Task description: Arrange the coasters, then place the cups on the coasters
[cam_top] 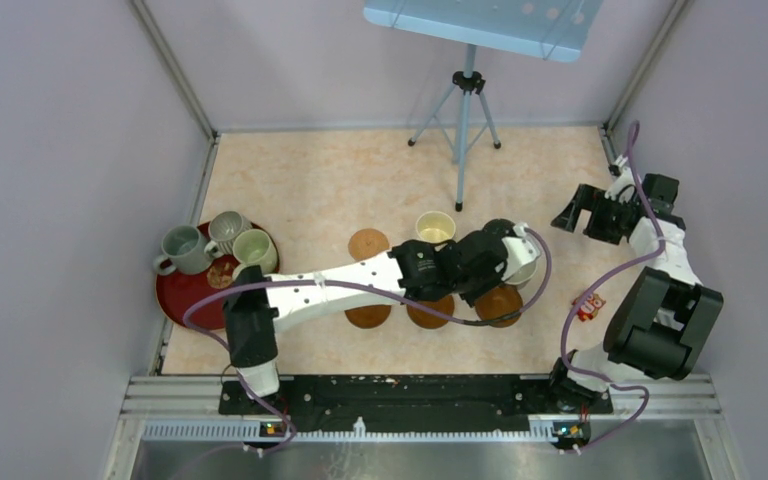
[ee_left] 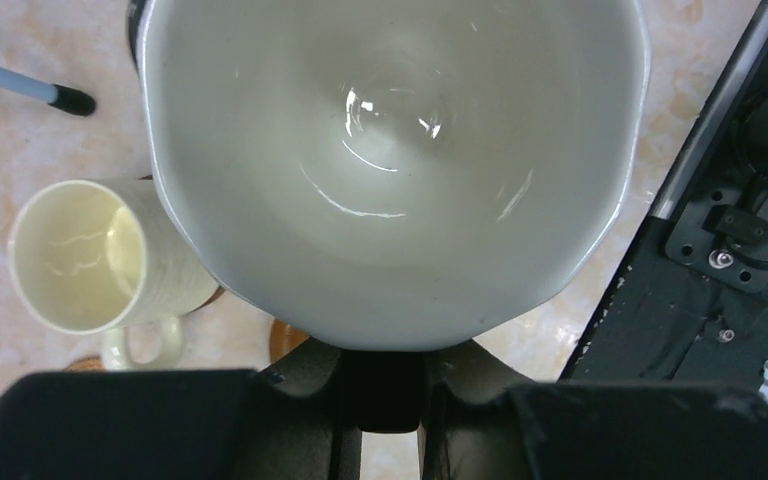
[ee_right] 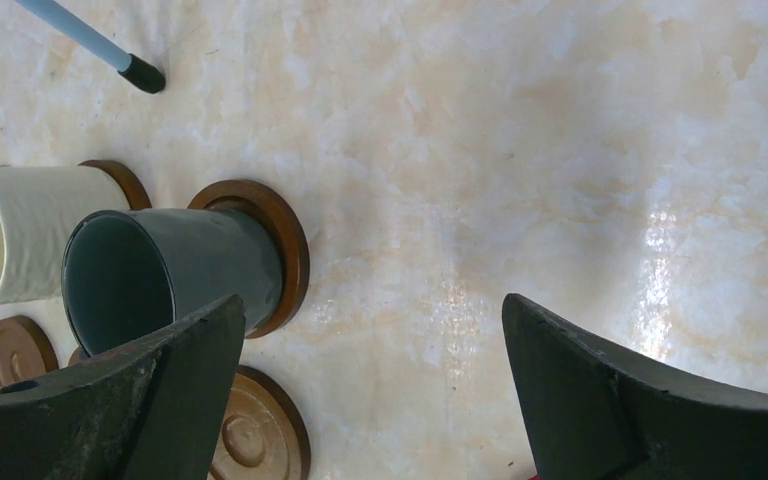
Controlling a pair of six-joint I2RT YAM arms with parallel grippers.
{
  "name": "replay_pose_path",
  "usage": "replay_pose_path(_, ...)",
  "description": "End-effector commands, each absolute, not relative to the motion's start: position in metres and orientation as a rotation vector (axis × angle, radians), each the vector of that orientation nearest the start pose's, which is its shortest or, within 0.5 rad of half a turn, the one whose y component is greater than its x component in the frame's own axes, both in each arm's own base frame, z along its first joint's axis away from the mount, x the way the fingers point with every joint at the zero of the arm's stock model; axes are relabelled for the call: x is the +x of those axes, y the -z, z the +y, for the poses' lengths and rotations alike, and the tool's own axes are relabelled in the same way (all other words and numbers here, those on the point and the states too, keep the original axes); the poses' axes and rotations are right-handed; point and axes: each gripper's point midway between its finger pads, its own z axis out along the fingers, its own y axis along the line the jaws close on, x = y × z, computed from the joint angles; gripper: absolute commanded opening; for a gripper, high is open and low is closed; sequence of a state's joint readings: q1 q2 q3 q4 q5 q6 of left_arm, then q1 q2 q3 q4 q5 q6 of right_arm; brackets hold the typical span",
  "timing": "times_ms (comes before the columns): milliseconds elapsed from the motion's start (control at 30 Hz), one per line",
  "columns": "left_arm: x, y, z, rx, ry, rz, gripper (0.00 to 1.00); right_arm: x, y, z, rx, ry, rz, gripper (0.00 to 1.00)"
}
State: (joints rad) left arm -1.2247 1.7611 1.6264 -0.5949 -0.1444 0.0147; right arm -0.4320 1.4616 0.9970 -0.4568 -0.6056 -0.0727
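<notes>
Next, my left gripper brings the cup back and down onto the bare front-row coaster nearest my right gripper, then releases the cup's handle.
My left gripper (cam_top: 508, 262) (ee_left: 383, 350) is shut on the dark handle of a cup with a white inside (ee_left: 390, 160), held over the right end of the coaster rows. A cream cup (cam_top: 435, 226) (ee_left: 80, 255) (ee_right: 20, 232) stands on a coaster. A dark green-grey cup (ee_right: 160, 272) stands on another coaster (ee_right: 288, 250). Bare brown coasters lie at the back (cam_top: 368, 243) and along the front row (cam_top: 430, 314) (cam_top: 498, 304) (ee_right: 260, 432). Three more cups, grey (cam_top: 182, 248), ribbed (cam_top: 228, 228) and pale green (cam_top: 255, 250), stand at the left. My right gripper (cam_top: 582, 215) (ee_right: 372, 310) hangs open over bare table at the right.
The three left cups stand on a dark red round tray (cam_top: 185, 292) by the left wall. A tripod (cam_top: 465, 110) stands at the back middle, one foot (ee_right: 143, 73) near the cups. A small red item (cam_top: 590, 307) lies by the right arm's base.
</notes>
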Motion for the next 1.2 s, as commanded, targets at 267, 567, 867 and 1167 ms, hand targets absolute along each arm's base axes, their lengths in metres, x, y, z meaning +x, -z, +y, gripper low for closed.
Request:
replay_pose_path(267,0.182,-0.172,-0.474,1.060,0.536,2.087,0.00,0.355,-0.142,-0.064,0.195,-0.466,2.260,0.99)
replay_pose_path(567,0.172,-0.134,-0.483,1.108,0.540,2.192,0.00,0.354,-0.141,-0.059,0.179,-0.490,2.258,0.99)
replay_pose_path(867,0.173,-0.128,-0.490,1.103,0.542,2.209,0.00,0.354,-0.140,-0.058,0.168,-0.500,2.255,0.99)
replay_pose_path(1167,0.171,-0.120,-0.488,1.116,0.528,2.226,0.11,0.354,-0.139,-0.057,0.164,-0.510,2.258,0.99)
